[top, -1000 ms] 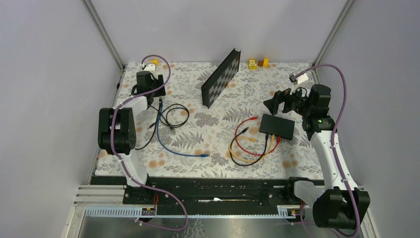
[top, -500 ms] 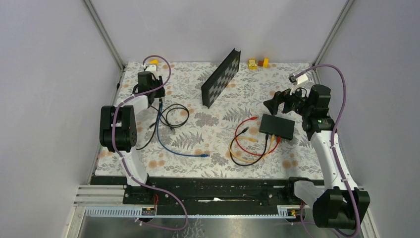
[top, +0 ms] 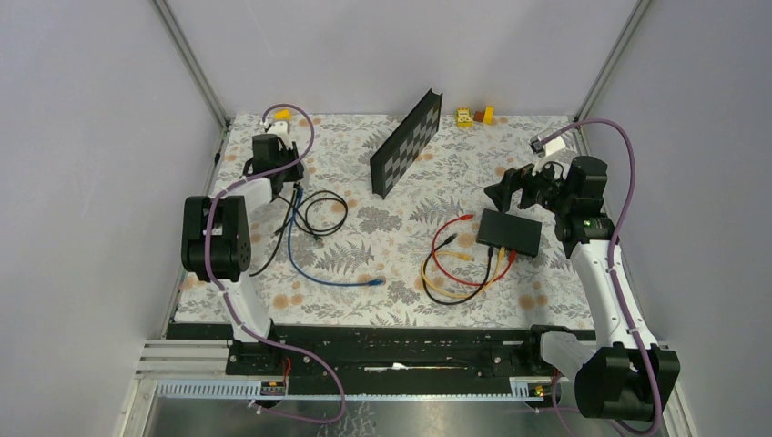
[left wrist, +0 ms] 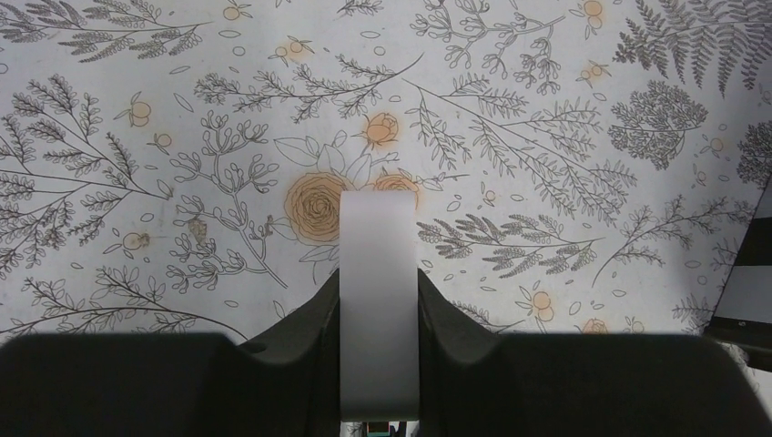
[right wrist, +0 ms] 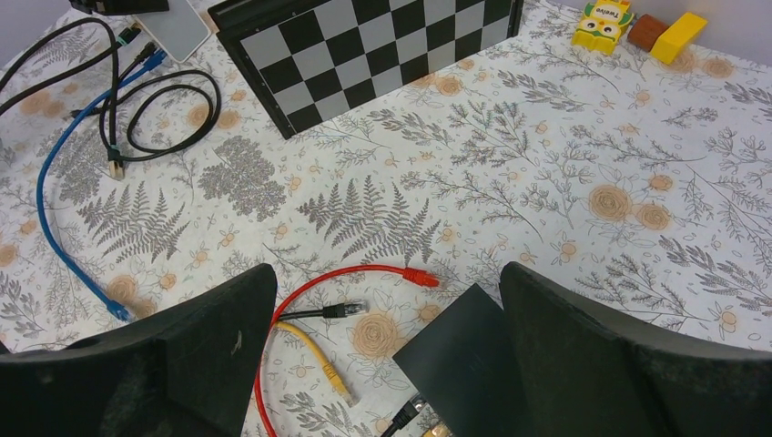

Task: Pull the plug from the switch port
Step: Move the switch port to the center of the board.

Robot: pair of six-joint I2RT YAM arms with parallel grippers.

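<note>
The black switch lies across the table from the small pale grey network box. My left gripper swings past the checkered board toward the free cable ends next.
The switch is a flat black box at the right; it also shows in the right wrist view. Black, yellow and red cables run into its near edge, and the black plug shows at the socket. Their free ends lie to its left: red, black, yellow. My right gripper is open above the switch's far edge, holding nothing. My left gripper is at the far left, shut on a small pale grey network box.
A black checkered board stands on edge at the back middle. Small yellow and brown toy blocks sit at the back edge. A blue cable and a looped black cable lie near the left arm.
The left arm has shifted slightly with the grey network box in its grip. The right arm, the switch and the cables have not moved.
</note>
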